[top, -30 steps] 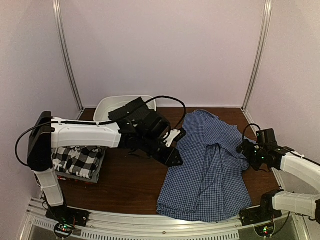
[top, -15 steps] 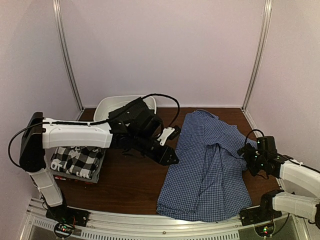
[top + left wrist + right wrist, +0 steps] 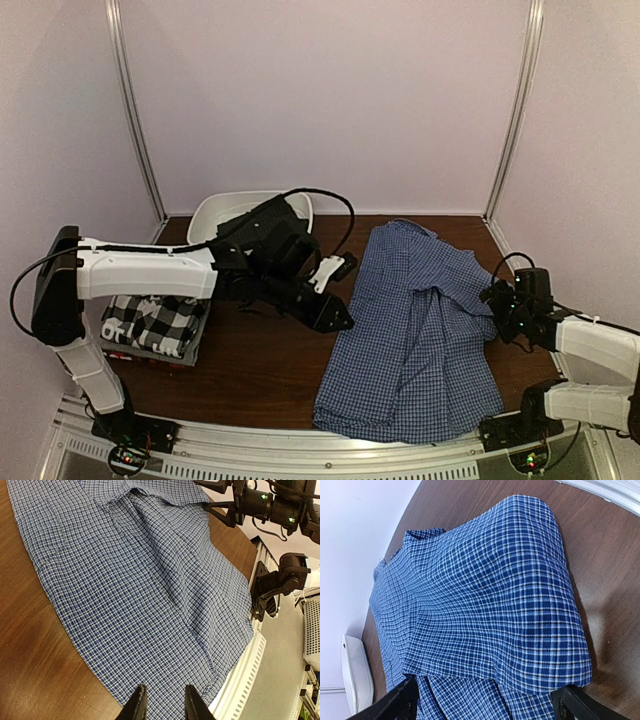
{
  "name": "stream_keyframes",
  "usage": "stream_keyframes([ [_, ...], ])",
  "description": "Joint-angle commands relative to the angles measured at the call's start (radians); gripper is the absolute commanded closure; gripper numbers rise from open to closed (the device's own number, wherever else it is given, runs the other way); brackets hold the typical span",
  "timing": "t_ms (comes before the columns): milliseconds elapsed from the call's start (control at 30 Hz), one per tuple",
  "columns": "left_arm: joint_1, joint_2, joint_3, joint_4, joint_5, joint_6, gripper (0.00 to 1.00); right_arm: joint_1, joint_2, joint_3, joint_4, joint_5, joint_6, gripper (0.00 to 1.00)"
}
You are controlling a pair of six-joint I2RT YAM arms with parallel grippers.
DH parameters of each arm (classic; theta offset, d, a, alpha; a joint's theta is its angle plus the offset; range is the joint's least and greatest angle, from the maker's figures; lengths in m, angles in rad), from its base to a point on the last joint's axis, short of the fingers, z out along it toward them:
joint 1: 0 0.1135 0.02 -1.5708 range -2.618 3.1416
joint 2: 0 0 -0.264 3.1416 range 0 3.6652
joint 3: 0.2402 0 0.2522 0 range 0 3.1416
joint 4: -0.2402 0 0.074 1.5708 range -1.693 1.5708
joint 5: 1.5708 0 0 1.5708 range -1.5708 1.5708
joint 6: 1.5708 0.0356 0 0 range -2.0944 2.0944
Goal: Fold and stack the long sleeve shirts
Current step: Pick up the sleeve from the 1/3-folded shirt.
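Note:
My right gripper eases onto the near edge of the folded-over sleeve [image 3: 478,311] [image 3: 501,684] next and closes its fingers, because that edge already lies between the spread fingers.
A blue-and-white check shirt [image 3: 415,330] lies spread and rumpled on the right half of the table, one sleeve folded across its body [image 3: 150,565]. My left gripper [image 3: 335,318] hovers just off its left edge, jaws a little apart with nothing between them [image 3: 165,707]. My right gripper [image 3: 494,305] is wide open at the shirt's right side, and its fingers [image 3: 407,700] straddle a folded edge of the cloth [image 3: 490,630]. At the left stands a stack of folded shirts with a black-and-white plaid one [image 3: 155,322] on top and a grey one [image 3: 190,352] under it.
A white plastic basin [image 3: 215,212] stands at the back left, partly behind my left arm. Bare brown table [image 3: 260,370] lies between the stack and the blue shirt. Metal frame posts [image 3: 135,110] rise at both back corners. A rail [image 3: 300,450] runs along the near edge.
My left arm has drawn slightly left, away from the blue shirt. My right gripper has shifted a little lower at the shirt's right edge. The shirt itself has not moved.

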Motion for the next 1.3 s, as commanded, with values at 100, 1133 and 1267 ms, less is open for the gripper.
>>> stream_keyframes([
  [100,0.011,-0.036,-0.003,0.033,-0.006,0.005,0.73,-0.046,0.095,-0.008,0.156,0.038,0.01,0.11],
  [1133,0.071,-0.089,-0.046,0.014,-0.024,0.004,0.74,0.04,0.317,0.57,-0.067,0.197,-0.405,1.0],
  [1267,0.078,-0.099,-0.053,0.015,-0.029,-0.005,0.74,0.139,0.418,0.688,-0.072,0.199,-0.444,1.0],
])
